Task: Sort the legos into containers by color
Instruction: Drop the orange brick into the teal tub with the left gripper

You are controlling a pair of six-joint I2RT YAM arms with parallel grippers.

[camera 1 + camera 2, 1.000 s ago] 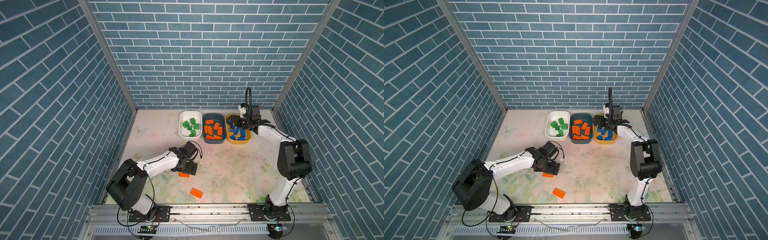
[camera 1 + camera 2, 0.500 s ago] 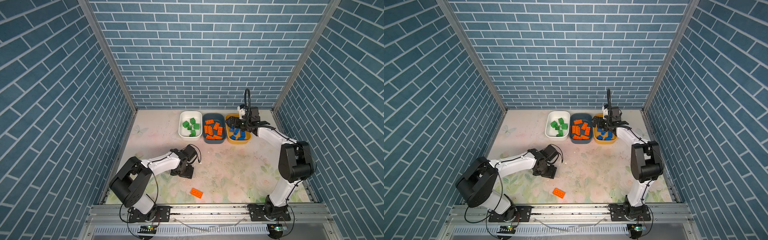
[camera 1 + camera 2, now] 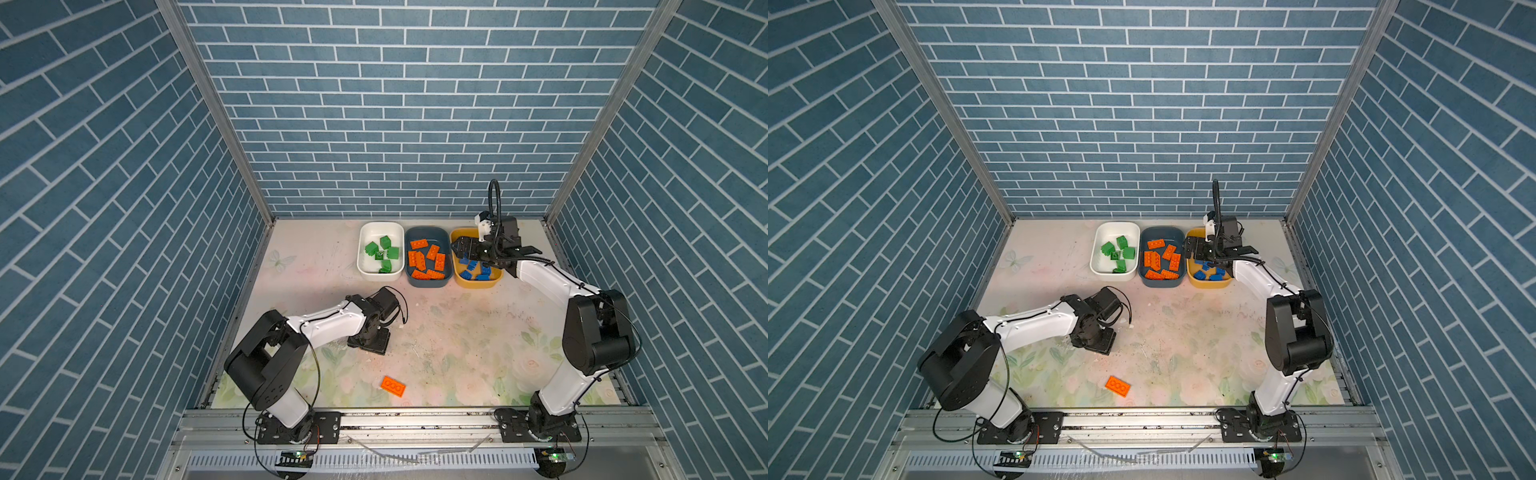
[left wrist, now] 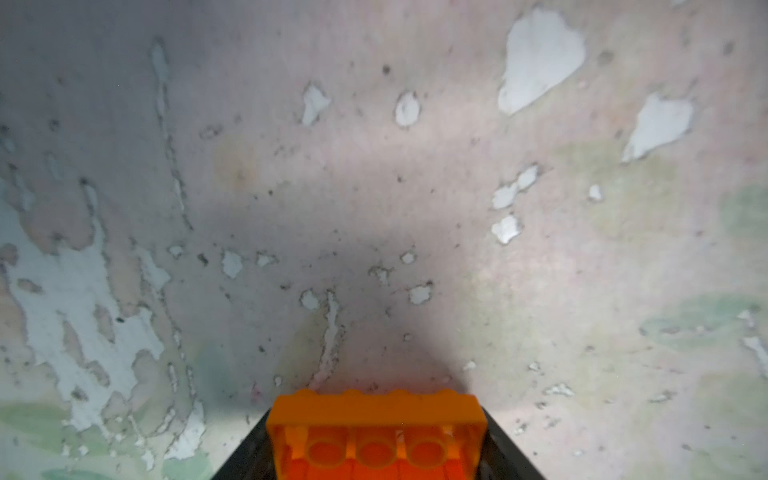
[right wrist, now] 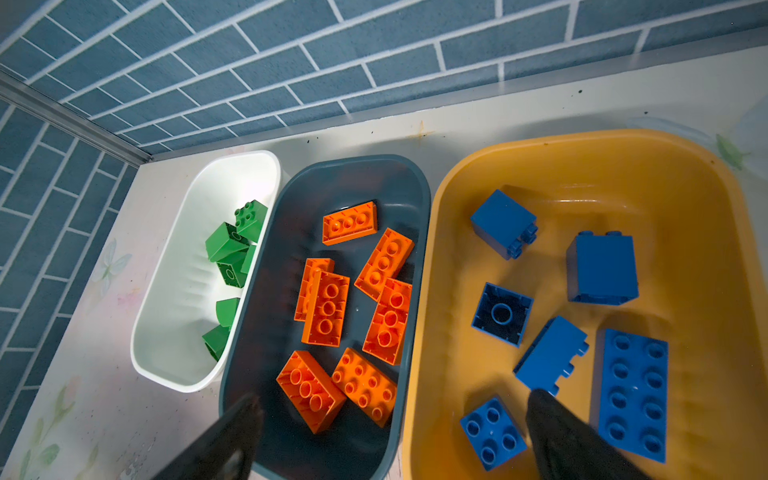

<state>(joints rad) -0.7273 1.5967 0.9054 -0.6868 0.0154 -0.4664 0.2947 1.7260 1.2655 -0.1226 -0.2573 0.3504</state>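
The held lego goes up and outward over the teal tub (image 3: 428, 235) of matching orange legos next, and my left gripper releases it there, since that tub stands outward.
My left gripper (image 3: 369, 345) points down at the table left of the middle, and in both top views it hides what it holds. In the left wrist view its black fingers (image 4: 249, 453) press both sides of an orange lego (image 4: 376, 411) whose hollow underside faces the camera. Another orange lego (image 3: 392, 386) lies loose near the front edge. At the back stand the containers: a white tub (image 3: 368, 268) with green legos (image 3: 382, 251), a teal tub (image 3: 428, 235) with orange legos (image 5: 326, 307), and a yellow tub (image 5: 623, 174) with blue legos (image 5: 633, 395). My right gripper (image 5: 395, 407) hangs open and empty over the teal and yellow tubs.
Blue brick-pattern walls close in the floral table (image 3: 457, 332) on three sides. A metal rail (image 3: 415, 419) with both arm bases runs along the front. The right arm's elbow (image 3: 594, 332) rises over the table's right side.
My left gripper came down over the orange lego that lay beside it, and its jaws closed in on the lego. The right gripper stayed open over the tubs.
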